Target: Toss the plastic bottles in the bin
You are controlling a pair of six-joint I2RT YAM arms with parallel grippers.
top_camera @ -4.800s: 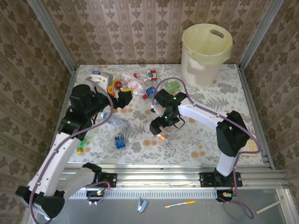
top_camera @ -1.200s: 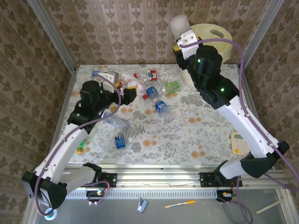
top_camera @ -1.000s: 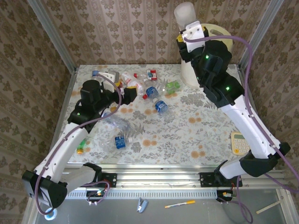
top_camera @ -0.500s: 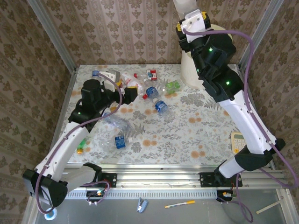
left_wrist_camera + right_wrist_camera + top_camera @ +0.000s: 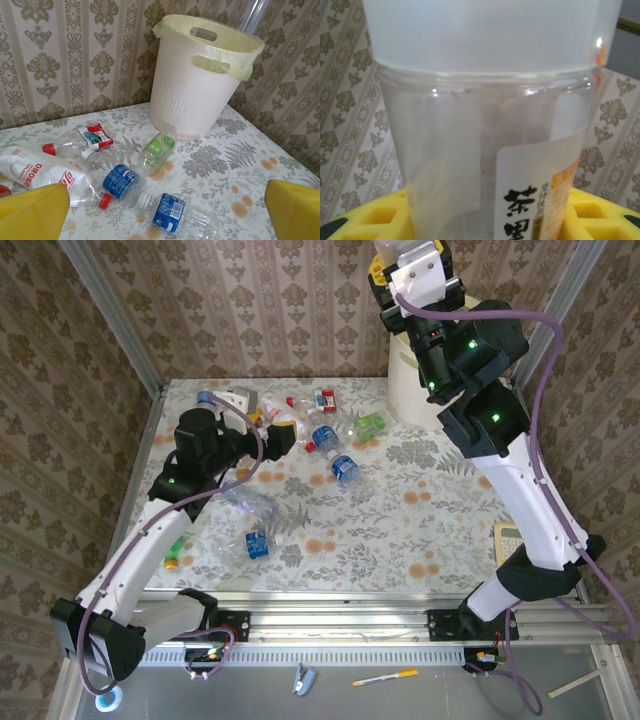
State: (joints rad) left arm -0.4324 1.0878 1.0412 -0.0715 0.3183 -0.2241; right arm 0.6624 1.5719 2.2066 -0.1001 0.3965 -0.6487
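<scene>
My right gripper still points above the cream bin's rim, so it needs to tilt down next over the opening of the cream bin (image 5: 405,392) to release the bottle.
My right gripper (image 5: 485,222) is shut on a clear plastic bottle (image 5: 485,125) with a frosted top and a white and orange label, held upright between the yellow fingers (image 5: 365,220). In the top view that gripper (image 5: 390,262) is raised to the upper edge, above the cream bin (image 5: 405,392), which the arm partly hides. My left gripper (image 5: 273,432) stands open low over the back of the table. Ahead of it lie a green-label bottle (image 5: 157,149), two blue-label bottles (image 5: 120,180) (image 5: 172,212) and a red-label bottle (image 5: 87,139). The bin (image 5: 200,75) stands beyond them.
More bottles lie at the left: a large red and white one (image 5: 40,172), a crushed clear one (image 5: 250,505), a blue-label one (image 5: 258,543). A pale calculator (image 5: 507,540) sits at the right edge behind the right arm. Patterned walls close the back and sides.
The right arm has risen further with the bottle, from beside the bin's rim to the top of the view. The left arm has stayed where it was.
</scene>
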